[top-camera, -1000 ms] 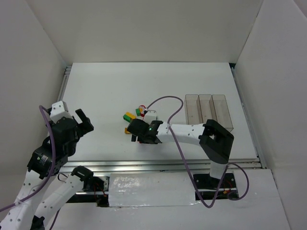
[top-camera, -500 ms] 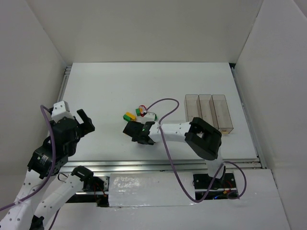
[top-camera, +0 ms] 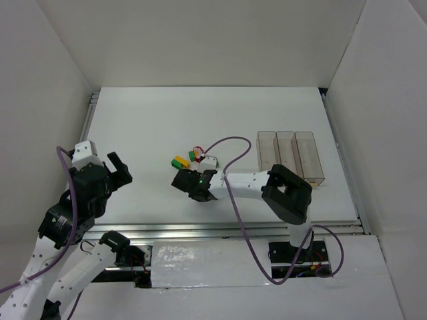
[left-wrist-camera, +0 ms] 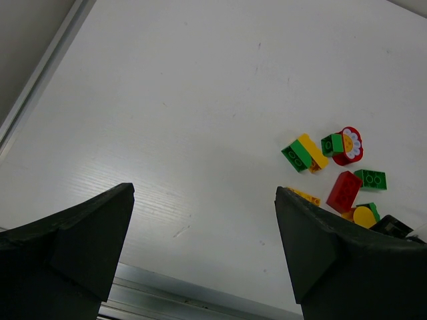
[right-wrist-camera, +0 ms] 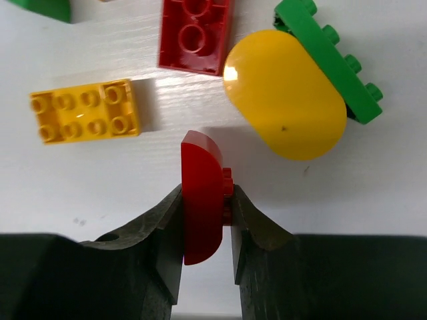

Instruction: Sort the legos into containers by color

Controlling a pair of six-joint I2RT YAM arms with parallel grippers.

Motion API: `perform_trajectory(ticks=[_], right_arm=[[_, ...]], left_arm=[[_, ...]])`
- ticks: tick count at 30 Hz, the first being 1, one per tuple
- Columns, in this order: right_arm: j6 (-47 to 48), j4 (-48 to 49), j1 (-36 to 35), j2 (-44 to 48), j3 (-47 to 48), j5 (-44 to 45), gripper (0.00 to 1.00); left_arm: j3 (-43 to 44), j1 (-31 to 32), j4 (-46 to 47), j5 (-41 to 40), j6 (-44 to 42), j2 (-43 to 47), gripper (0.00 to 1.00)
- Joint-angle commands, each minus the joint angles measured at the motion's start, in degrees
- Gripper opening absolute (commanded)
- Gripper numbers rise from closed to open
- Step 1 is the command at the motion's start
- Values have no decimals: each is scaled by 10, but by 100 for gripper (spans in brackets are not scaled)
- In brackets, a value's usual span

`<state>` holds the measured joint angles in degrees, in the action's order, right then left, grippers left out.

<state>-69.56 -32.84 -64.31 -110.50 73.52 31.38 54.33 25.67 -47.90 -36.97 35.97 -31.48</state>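
The red lego goes up and away from my base in my right gripper next, then down over the bin nearest the pile.
My right gripper point(right-wrist-camera: 206, 199) is shut on a red lego point(right-wrist-camera: 201, 193) with a rounded end, held on edge just above the white table. Right in front of it lie a yellow studded brick point(right-wrist-camera: 85, 112), a red brick point(right-wrist-camera: 195, 35), a yellow rounded piece point(right-wrist-camera: 285, 93) and a green brick point(right-wrist-camera: 330, 60). In the top view the right gripper point(top-camera: 193, 186) sits at the near edge of the lego pile point(top-camera: 194, 159). The containers point(top-camera: 290, 157), three clear bins in a row, stand to the right. My left gripper point(left-wrist-camera: 204, 200) is open, with nothing in it, well left of the pile.
The left wrist view shows a green-and-yellow brick point(left-wrist-camera: 303, 153), a red piece with a white flower face point(left-wrist-camera: 347, 145) and a red brick point(left-wrist-camera: 343, 192). The table's metal front rail point(left-wrist-camera: 167, 293) runs just below. A purple cable point(top-camera: 230, 143) loops over the right arm.
The right gripper's jaws have closed onto the red lego, after the arm shifted a little left along the pile's near edge. The left arm has not moved.
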Motion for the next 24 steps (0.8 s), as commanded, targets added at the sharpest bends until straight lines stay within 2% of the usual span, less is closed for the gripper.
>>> perform_trajectory(ticks=[1,5,7,8,10,11,12,13,14,18,21,24], right_arm=[[7,-6,-15,61,1,33,22],[73,22,-12,159,-31,32,21],[150,31,13,200,-51,38,21],[226,36,32,236,-67,13,21],[293,48,87,291,-89,-26,6],[336,63,155,310,-108,-64,6],[408,77,193,328,-133,-138,7],[429,71,224,350,-137,-150,7],[448,61,283,355,-138,-152,7],[534,31,383,336,-113,-184,7],[525,-12,445,244,-69,-165,7],[494,-14,488,194,-59,-146,6]], left_arm=[[0,3,23,0,-12,5,100],[1,4,22,-2,-12,6,100],[0,5,22,-2,-12,8,99],[0,7,24,0,-12,7,100],[0,10,25,1,-13,8,99],[0,9,26,3,-15,8,99],[-1,9,26,3,-15,8,99],[-1,10,27,4,-15,7,100],[-1,10,27,4,-15,6,100],[-1,10,27,4,-15,0,100],[0,10,29,8,-17,-7,100],[0,10,26,5,-16,-13,99]])
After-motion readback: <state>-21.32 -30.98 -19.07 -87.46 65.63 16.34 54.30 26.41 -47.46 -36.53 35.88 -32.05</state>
